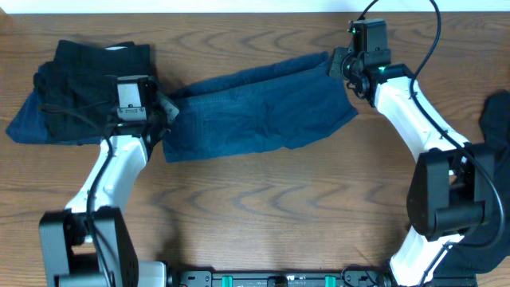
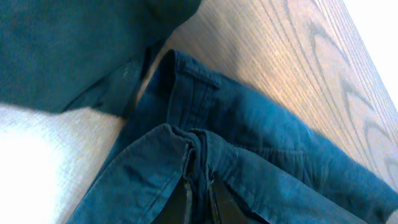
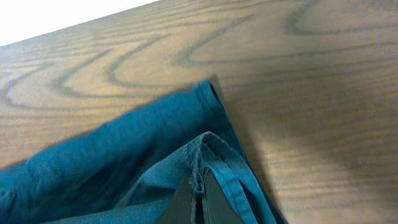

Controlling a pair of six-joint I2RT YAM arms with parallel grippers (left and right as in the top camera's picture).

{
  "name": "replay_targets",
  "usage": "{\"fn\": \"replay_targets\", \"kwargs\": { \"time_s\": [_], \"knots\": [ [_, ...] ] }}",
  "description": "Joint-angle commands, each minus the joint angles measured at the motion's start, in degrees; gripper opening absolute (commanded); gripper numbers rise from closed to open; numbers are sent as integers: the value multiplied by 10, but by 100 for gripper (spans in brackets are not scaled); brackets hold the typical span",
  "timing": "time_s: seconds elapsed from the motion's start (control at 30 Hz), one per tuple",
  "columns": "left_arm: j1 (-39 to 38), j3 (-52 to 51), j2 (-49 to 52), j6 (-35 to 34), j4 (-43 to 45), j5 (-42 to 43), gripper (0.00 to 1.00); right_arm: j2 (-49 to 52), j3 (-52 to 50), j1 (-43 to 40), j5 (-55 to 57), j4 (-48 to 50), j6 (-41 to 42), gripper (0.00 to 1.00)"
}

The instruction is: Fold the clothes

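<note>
My left gripper next draws its pinched fold of denim outward over the corner of the shorts' uncovered far part by the dark pile. Then it releases the fold.
The dark blue denim shorts [image 1: 259,112] lie stretched across the middle of the wooden table. My left gripper [image 1: 166,108] is shut on their left end; the left wrist view shows the fingers [image 2: 198,190] pinching a fold of denim [image 2: 261,143]. My right gripper [image 1: 343,68] is shut on their right upper corner; the right wrist view shows the fingers [image 3: 198,186] clamped on a hemmed edge [image 3: 124,155]. A pile of dark navy and black clothes [image 1: 76,92] lies at the far left, under and behind my left arm.
Another dark garment [image 1: 498,127] hangs at the right table edge beside the right arm's base. Bare wood [image 1: 271,207] lies in front of the shorts. The back edge of the table [image 1: 239,6] runs just behind them.
</note>
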Motion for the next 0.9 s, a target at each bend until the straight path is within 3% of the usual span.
{"fn": "replay_targets", "kwargs": {
  "time_s": [0.0, 0.2, 0.23, 0.27, 0.3, 0.33, 0.37, 0.4, 0.57, 0.87],
  "knots": [
    [15, 6, 23, 12, 24, -52, 6, 14, 15, -6, 60, 23, 14, 1],
    [15, 6, 51, 12, 68, -52, 9, 36, 15, 0, 58, 69, 24, 1],
    [15, 6, 55, 12, 73, -52, 17, 41, 15, 2, 58, 80, 24, 1],
    [15, 6, 59, 12, 78, -52, 29, 43, 15, 4, 58, 89, 23, 8],
    [15, 6, 60, 12, 80, -52, 42, 45, 15, 5, 58, 95, 23, 29],
    [15, 6, 61, 12, 84, -52, 71, 47, 15, 5, 58, 102, 23, 54],
    [15, 6, 60, 20, 89, -51, 93, 47, 15, 5, 58, 106, 23, 81],
    [15, 6, 57, 32, 94, -47, 98, 47, 15, 5, 58, 108, 23, 99],
    [16, 15, 26, 66, 47, -10, 98, 38, 16, -8, 58, 62, 21, 99],
    [15, 16, -66, 90, -115, -10, 98, 9, 15, -45, 53, -177, 21, 99]
  ]
}}
